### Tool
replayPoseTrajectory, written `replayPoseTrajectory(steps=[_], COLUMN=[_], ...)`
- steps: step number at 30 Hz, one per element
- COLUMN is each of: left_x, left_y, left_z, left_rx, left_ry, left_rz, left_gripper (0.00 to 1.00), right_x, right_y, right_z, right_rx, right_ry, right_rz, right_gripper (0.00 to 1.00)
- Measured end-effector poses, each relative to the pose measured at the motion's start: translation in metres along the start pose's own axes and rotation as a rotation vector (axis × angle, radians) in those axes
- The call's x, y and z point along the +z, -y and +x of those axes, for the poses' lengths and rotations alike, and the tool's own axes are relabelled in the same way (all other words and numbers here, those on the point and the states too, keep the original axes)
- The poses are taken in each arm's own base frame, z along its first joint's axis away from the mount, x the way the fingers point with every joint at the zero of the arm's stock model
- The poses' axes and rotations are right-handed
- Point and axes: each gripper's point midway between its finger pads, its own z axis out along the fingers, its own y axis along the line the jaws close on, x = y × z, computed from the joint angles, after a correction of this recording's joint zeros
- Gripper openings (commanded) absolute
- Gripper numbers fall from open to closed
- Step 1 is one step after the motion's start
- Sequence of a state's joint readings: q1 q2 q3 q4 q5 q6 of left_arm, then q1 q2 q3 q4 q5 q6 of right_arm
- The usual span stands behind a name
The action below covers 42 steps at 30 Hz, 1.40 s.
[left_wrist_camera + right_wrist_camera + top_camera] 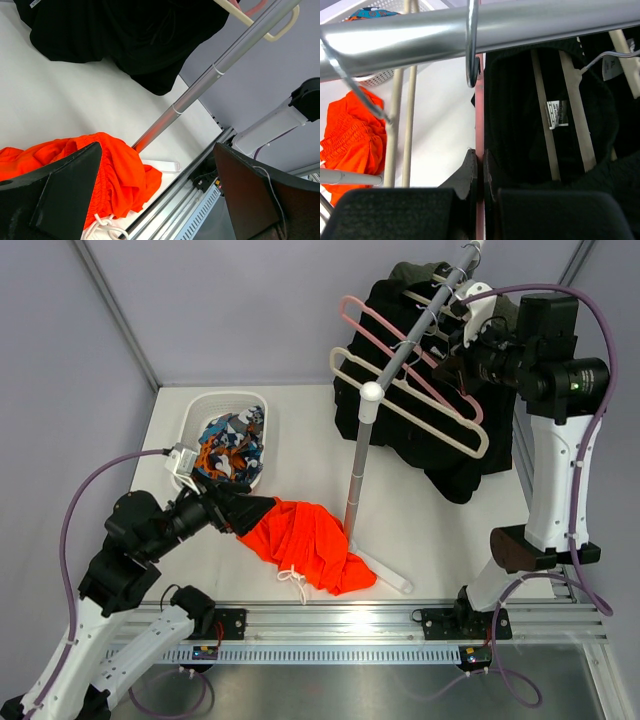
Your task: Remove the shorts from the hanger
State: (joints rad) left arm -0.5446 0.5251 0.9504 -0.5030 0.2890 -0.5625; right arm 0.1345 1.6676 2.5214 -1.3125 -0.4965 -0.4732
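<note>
I need to keep my right gripper at the thin bar of the pink hanger [480, 156] next and open its fingers wide.
The plain orange shorts [310, 545] lie crumpled on the table by the foot of the rack pole, white drawstring at the near side. They also show in the left wrist view [115, 170] and the right wrist view [350, 140]. The patterned shorts [228, 445] lie in the white basket [215, 400]. My left gripper [255, 512] is open with its jaws wide apart at the left end of the orange shorts [157, 150]. My right gripper [455, 368] is shut on the bare pink hanger [370, 325], pinching its thin bar [480, 157].
A grey rack pole [355, 490] stands mid-table with a slanted rail [410, 345]. A bare beige hanger [420, 405] hangs on it. Black garments [400, 440] hang on further hangers at the back right. The metal table rail [330, 620] runs along the near edge.
</note>
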Motion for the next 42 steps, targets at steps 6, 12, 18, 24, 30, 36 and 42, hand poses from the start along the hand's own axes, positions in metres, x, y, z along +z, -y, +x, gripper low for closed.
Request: replayPoseTrajectory(steps=[6, 12, 18, 24, 30, 36, 42], left_x=[0.004, 0.01, 0.019, 0.035, 0.055, 0.077, 0.084], left_y=[-0.009, -0.02, -0.025, -0.042, -0.052, -0.086, -0.117], left_z=[0.011, 0.026, 0.035, 0.069, 0.104, 0.159, 0.199], left_rx=[-0.005, -0.018, -0.049, -0.123, -0.157, -0.123, -0.045], left_ry=[-0.026, -0.062, -0.072, -0.166, -0.271, -0.426, -0.533], left_rz=[-0.016, -0.036, -0.031, -0.078, -0.175, -0.427, -0.578], left_gripper=[0.99, 0.99, 0.99, 0.99, 0.99, 0.99, 0.99], right_x=[0.019, 0.022, 0.019, 0.009, -0.042, -0.108, -0.123], right_y=[0.004, 0.003, 0.0, -0.007, -0.014, -0.002, -0.012], right_z=[0.009, 0.016, 0.02, 0.02, 0.013, 0.021, 0.061], right_rx=[0.006, 0.006, 0.006, 0.007, 0.003, 0.024, 0.058], right_ry=[-0.029, -0.048, -0.056, -0.052, -0.015, 0.019, -0.033], right_rz=[-0.037, -0.047, -0.051, -0.046, 0.075, 0.312, 0.362], right_gripper=[0.0, 0.09, 0.39, 0.87, 1.0, 1.0, 0.99])
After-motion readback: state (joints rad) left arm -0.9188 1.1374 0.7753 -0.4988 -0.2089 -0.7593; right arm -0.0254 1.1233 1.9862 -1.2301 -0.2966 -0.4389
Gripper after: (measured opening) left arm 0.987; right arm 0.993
